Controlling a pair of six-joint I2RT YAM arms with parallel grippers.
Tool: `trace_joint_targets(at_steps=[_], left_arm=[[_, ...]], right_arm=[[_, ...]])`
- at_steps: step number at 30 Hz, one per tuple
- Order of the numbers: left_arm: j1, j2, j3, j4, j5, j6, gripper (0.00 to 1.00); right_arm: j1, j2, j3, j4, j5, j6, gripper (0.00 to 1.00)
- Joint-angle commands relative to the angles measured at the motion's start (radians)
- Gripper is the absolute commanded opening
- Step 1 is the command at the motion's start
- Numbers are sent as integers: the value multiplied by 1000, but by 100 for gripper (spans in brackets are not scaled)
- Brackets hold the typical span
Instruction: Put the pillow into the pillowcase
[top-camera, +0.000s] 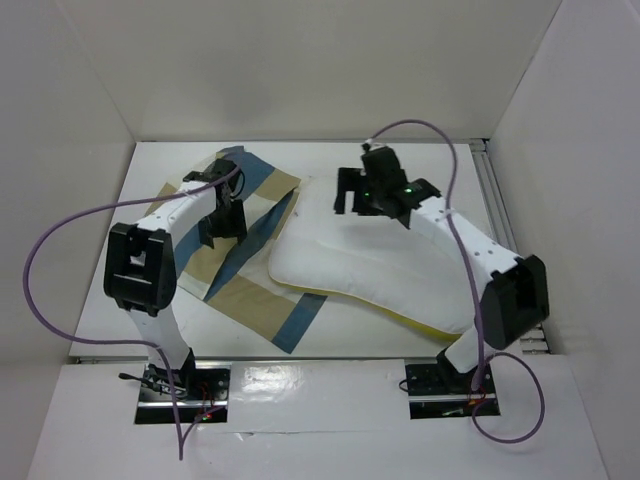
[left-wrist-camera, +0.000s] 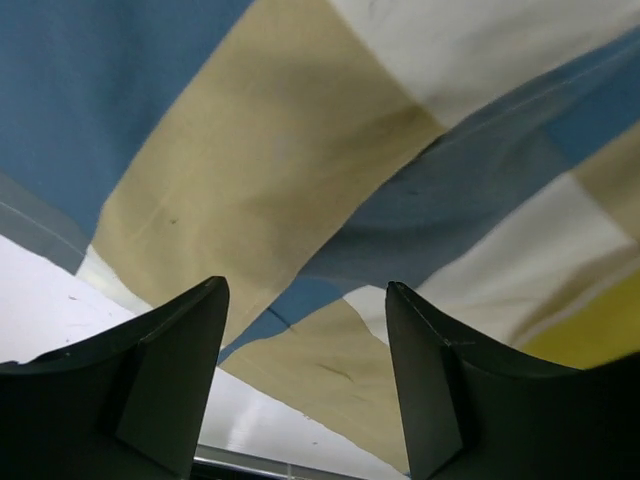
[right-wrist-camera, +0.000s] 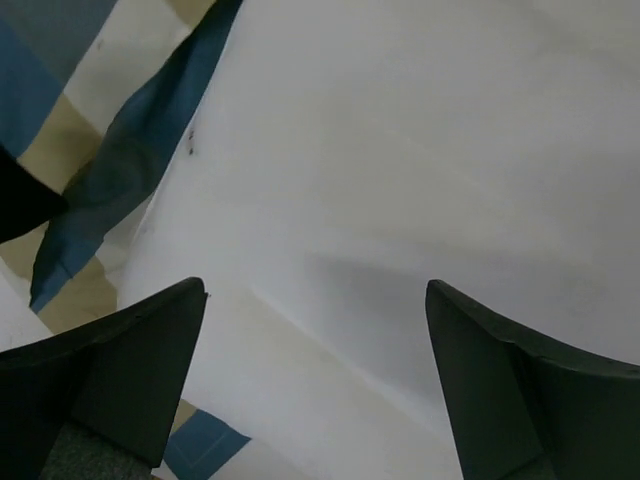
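The pillowcase's tan edge lies directly below my left gripper's open fingers, so my left gripper will lower to that edge next.
The pillowcase (top-camera: 245, 295), in blue, tan and cream blocks, lies spread flat on the left half of the table. The white pillow (top-camera: 370, 265) lies to its right, overlapping the pillowcase's right edge, with a yellow band (top-camera: 405, 320) along its near side. My left gripper (top-camera: 226, 222) hovers over the pillowcase (left-wrist-camera: 270, 150), jaws open with nothing between them (left-wrist-camera: 305, 288). My right gripper (top-camera: 350, 192) hangs over the pillow's far left corner, also open and empty (right-wrist-camera: 315, 288). Below it is plain white pillow (right-wrist-camera: 400, 150), with a blue fold of pillowcase (right-wrist-camera: 120, 170) at the left.
White walls box the table in on the left, back and right. A metal rail (top-camera: 495, 200) runs along the right edge. Purple cables (top-camera: 45, 260) loop off both arms. Bare white table (top-camera: 110, 290) shows left of the pillowcase.
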Motion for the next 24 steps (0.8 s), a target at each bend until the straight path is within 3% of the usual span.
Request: trace_joint_targets(at_steps=[1, 7, 8, 9, 11, 12, 21, 24], left_arm=[[14, 48, -62, 47, -22, 8, 77], [32, 71, -84, 86, -12, -3, 73], [33, 82, -84, 77, -28, -12, 72], [33, 82, -71, 77, -29, -12, 72], [42, 82, -71, 67, -38, -12, 67], [42, 82, -71, 67, -48, -12, 65], [51, 113, -36, 67, -19, 6, 56], [51, 123, -18, 77, 13, 6, 40]], right_arm=[[127, 175, 120, 71, -26, 30, 98], [202, 453, 291, 58, 2, 76, 100], [202, 502, 291, 58, 14, 89, 96], [202, 516, 291, 58, 14, 89, 59], [202, 516, 249, 79, 3, 79, 16], [202, 493, 228, 94, 3, 79, 0], [202, 265, 12, 116, 6, 12, 0], [202, 219, -19, 107, 6, 1, 0]])
